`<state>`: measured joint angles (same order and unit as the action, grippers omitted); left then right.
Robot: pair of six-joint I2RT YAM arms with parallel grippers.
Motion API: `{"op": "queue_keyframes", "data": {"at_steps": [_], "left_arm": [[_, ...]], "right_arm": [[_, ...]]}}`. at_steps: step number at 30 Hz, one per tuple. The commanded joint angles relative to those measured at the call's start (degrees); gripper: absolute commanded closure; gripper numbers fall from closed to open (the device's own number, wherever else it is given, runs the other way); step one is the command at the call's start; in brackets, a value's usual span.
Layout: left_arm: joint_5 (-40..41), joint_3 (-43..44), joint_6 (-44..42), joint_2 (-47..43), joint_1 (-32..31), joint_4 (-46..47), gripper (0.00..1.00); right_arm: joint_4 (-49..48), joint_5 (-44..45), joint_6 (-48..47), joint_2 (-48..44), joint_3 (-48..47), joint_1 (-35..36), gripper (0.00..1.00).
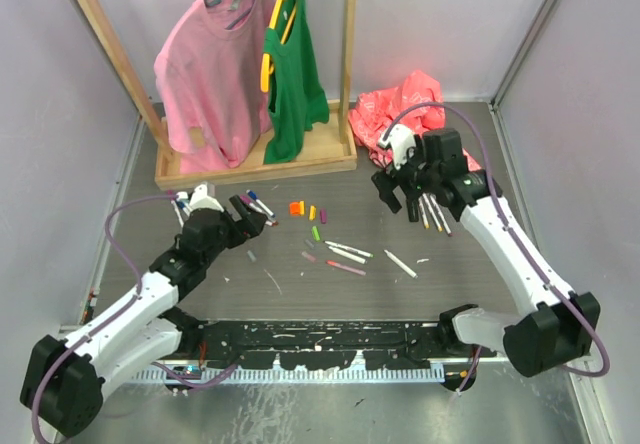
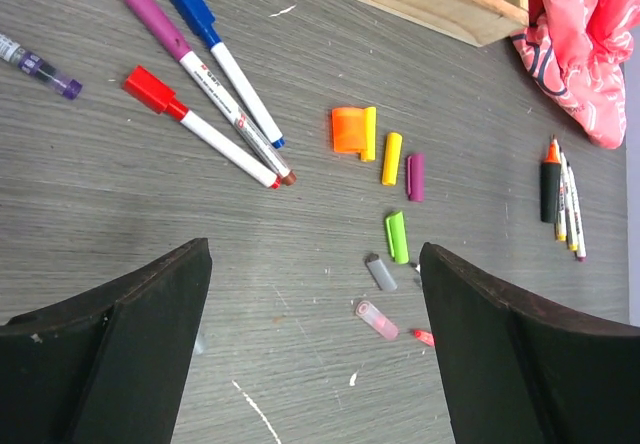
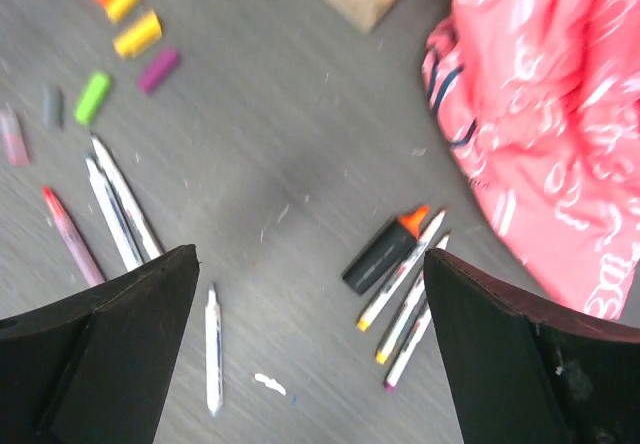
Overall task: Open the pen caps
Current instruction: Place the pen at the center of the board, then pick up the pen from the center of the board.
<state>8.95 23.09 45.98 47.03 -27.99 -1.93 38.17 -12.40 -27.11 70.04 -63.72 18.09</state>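
Note:
Next, my left gripper moves down onto the red pen's white body [image 2: 232, 151], turns its fingers to straddle it, and closes there. The red pen still wears its cap.
Loose pen caps lie mid-table: orange [image 2: 352, 131], yellow [image 2: 391, 158], purple [image 2: 415, 176], green [image 2: 397, 236], grey [image 2: 381, 272] and clear pink [image 2: 376, 319]. Three capped pens, blue [image 2: 225, 59], purple [image 2: 200, 74] and red [image 2: 195, 124], lie far left. My left gripper [image 2: 315, 344] is open and empty, above the table near the caps. My right gripper [image 3: 310, 344] is open and empty above a black highlighter [image 3: 380, 254] with its orange tip bare and three uncapped white pens [image 3: 405, 304]. More uncapped pens [image 1: 347, 251] lie at the centre.
A wooden clothes rack [image 1: 255, 164] with a pink shirt [image 1: 210, 74] and a green garment [image 1: 293, 74] stands at the back. A red plastic bag [image 1: 400, 109] lies just behind my right gripper [image 1: 395, 196]. A lone white pen [image 3: 213, 349] lies below it.

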Motion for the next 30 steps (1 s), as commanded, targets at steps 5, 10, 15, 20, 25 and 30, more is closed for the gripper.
{"op": "queue_keyframes", "data": {"at_steps": [5, 10, 15, 20, 25, 30], "left_arm": [[5.42, 4.77, 8.79, 8.36, 0.61, 1.4, 0.15], [11.75, 13.92, 16.19, 19.85, 0.65, -11.74, 0.39], [15.84, 26.1, 21.3, 32.42, 0.65, -27.09, 0.78], [15.53, 32.32, 21.32, 39.95, 0.65, -31.76, 0.75], [14.47, 37.94, 19.73, 45.39, 0.65, -35.43, 0.72], [13.63, 41.93, 18.72, 49.01, 0.63, -38.54, 0.7]], "right_arm": [[-6.52, -16.34, 6.58, 0.18, -0.82, -1.72, 0.08], [-9.8, -20.69, 5.64, -3.15, 5.53, -3.12, 0.08], [-10.44, -19.91, 5.43, -5.22, 7.11, -4.04, 0.09], [-11.22, -20.22, 6.01, -6.47, 7.77, -4.27, 0.09], [-11.13, -20.8, 6.02, -5.77, 8.21, -4.2, 0.09], [-11.05, -21.3, 6.04, -5.42, 8.2, -4.2, 0.09]]}}
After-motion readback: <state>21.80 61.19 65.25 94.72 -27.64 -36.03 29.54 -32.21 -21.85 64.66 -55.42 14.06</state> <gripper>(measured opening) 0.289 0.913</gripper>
